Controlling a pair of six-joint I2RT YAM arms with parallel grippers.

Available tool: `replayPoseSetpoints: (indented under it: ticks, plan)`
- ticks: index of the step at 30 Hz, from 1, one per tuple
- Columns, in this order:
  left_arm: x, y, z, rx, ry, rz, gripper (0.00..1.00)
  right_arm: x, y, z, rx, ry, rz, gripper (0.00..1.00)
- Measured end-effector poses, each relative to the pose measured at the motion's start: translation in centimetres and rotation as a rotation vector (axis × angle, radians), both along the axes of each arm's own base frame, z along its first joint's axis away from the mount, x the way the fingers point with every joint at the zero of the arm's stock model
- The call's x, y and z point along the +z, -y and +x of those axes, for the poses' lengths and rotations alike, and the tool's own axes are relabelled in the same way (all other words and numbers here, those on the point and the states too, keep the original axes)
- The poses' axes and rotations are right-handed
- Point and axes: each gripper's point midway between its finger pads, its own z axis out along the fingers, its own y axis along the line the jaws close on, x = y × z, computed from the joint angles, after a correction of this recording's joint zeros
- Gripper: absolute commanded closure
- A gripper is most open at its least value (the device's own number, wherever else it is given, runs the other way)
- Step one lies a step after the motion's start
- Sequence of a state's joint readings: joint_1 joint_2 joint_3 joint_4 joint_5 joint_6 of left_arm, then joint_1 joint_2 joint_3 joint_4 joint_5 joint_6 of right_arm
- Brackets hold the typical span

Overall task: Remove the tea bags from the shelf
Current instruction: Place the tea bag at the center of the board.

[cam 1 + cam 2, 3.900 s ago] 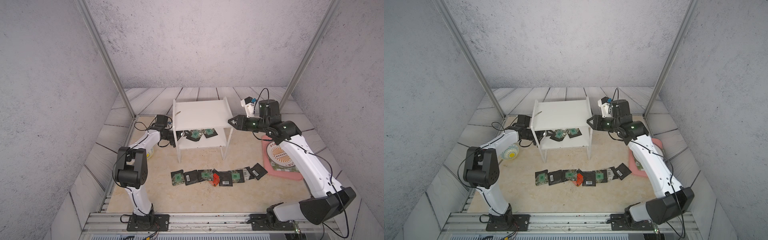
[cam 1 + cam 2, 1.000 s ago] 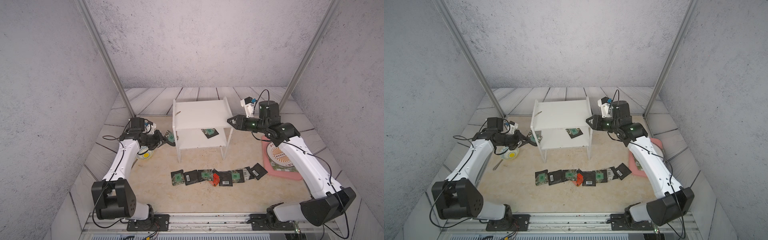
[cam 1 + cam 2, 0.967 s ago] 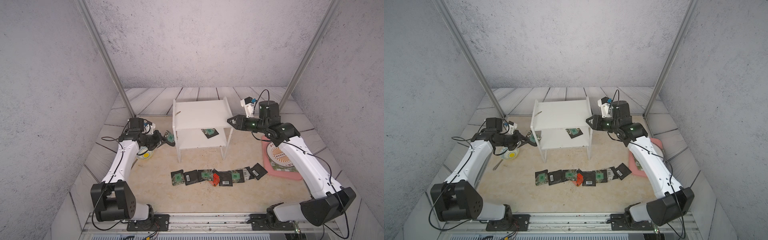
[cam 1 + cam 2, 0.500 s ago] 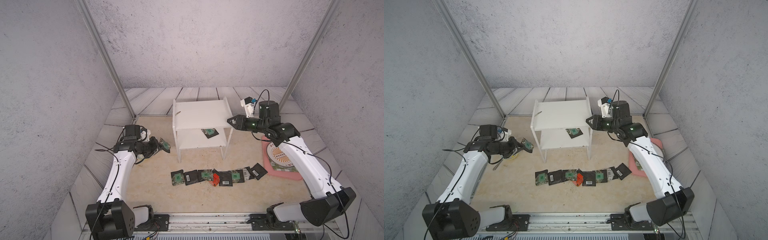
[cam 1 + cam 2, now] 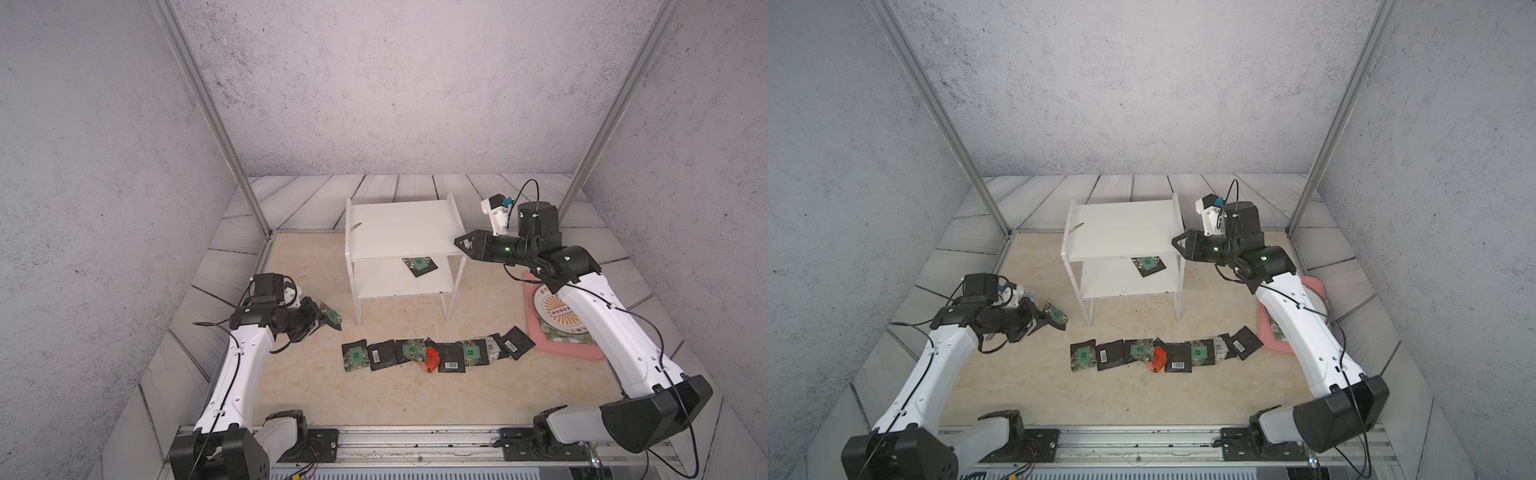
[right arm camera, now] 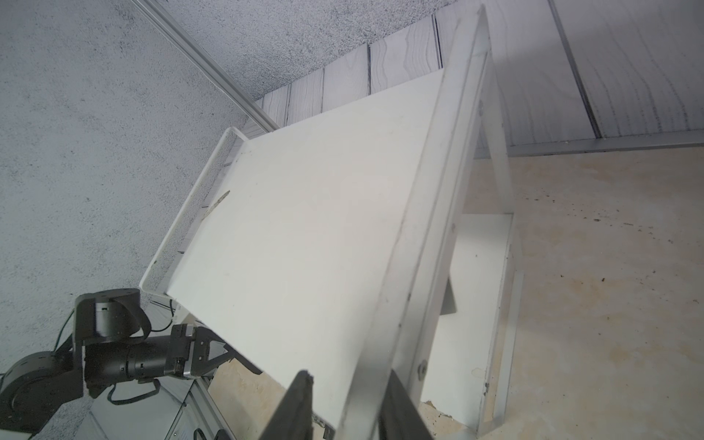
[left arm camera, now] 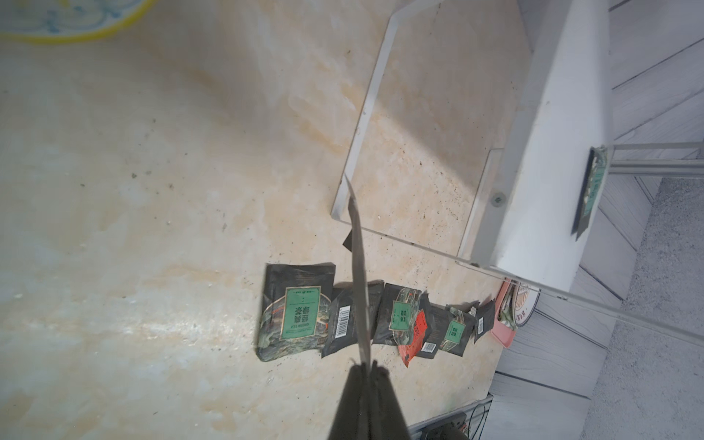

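Note:
My left gripper holds the tea bag. It needs to move down and back to release it on bare tabletop (image 5: 330, 352) (image 7: 216, 319) beside the row's end opposite the tray.
The white shelf (image 5: 399, 228) (image 5: 1121, 226) stands at mid-table. One black tea bag with a green label (image 5: 419, 264) (image 5: 1148, 264) lies on its lower board, also in the left wrist view (image 7: 592, 186). My left gripper (image 5: 322, 320) (image 7: 367, 367) hangs left of the shelf above the floor, shut on a tea bag (image 5: 331, 318) (image 7: 358, 282) that shows edge-on. Several tea bags (image 5: 436, 353) lie in a row before the shelf, one of them red-orange (image 5: 1157, 358). My right gripper (image 5: 457, 242) (image 6: 348, 377) is part open over the shelf's right side panel (image 6: 438, 190).
A pink tray (image 5: 573, 351) with a patterned plate (image 5: 559, 309) sits right of the row, under my right arm. A yellow-rimmed bowl (image 7: 68, 19) lies near my left gripper. Metal posts (image 5: 212, 112) stand at the back corners. A rail (image 5: 415, 440) runs along the front.
My left arm has drawn back from the shelf's left side toward the front left, carrying a tea bag. One tea bag stays on the lower board. The right arm has not moved.

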State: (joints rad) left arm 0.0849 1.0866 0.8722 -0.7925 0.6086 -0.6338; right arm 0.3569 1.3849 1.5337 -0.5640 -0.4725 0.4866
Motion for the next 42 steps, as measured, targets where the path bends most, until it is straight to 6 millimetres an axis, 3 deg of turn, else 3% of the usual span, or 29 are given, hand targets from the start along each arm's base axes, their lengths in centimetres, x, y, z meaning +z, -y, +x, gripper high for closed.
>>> replayPoseSetpoints:
  ticks: [6, 20, 25, 32, 42]
  plan:
    - [-4.1, -0.2, -2.8, 0.067, -0.118, -0.009, 1.00, 0.0, 0.0, 0.0, 0.000, 0.000, 0.000, 0.66]
    - [-8.7, -1.3, -4.0, 0.148, -0.204, 0.035, 0.98, 0.0, 0.0, 0.0, 0.000, 0.001, 0.000, 0.66]
    - [-9.1, -1.8, -4.1, 0.165, -0.211, 0.068, 0.94, 0.0, 0.0, 0.0, 0.000, 0.000, 0.000, 0.66]
    - [-9.2, -2.5, -4.5, 0.187, -0.217, 0.106, 0.66, 0.0, 0.0, 0.0, 0.000, 0.001, 0.000, 0.66]
    - [-7.3, -3.0, -5.2, 0.203, -0.184, 0.139, 0.61, 0.0, 0.0, 0.0, 0.000, 0.000, 0.000, 0.66]
